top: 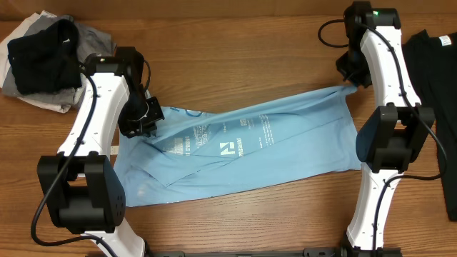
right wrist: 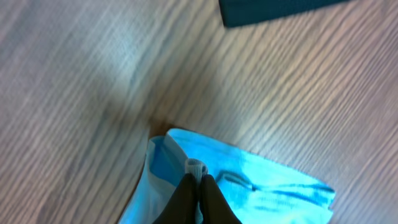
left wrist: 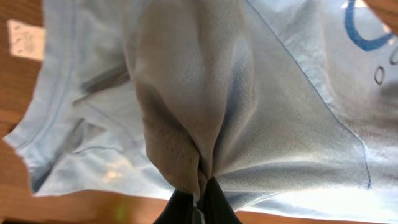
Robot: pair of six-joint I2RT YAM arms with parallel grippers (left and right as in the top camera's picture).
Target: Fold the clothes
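Note:
I should next pull the raised corner in my right gripper back and down to the shirt's end by the black garment (right wrist: pixel 261 186) and release.
A light blue T-shirt (top: pixel 243 146) with white print lies stretched across the middle of the wooden table. My left gripper (top: pixel 146 118) is shut on a bunched fold of the shirt at its left end; in the left wrist view the cloth (left wrist: pixel 249 106) rises from the pinch at my fingertips (left wrist: pixel 199 199). My right gripper (top: pixel 351 80) is shut on the shirt's upper right corner; the right wrist view shows a small roll of blue cloth (right wrist: pixel 249 183) pinched between the fingertips (right wrist: pixel 198 180).
A pile of black and grey clothes (top: pixel 46 57) lies at the back left. A black garment (top: pixel 435 86) lies along the right edge, also seen in the right wrist view (right wrist: pixel 273 9). A white tag (left wrist: pixel 25 38) shows by the shirt's hem.

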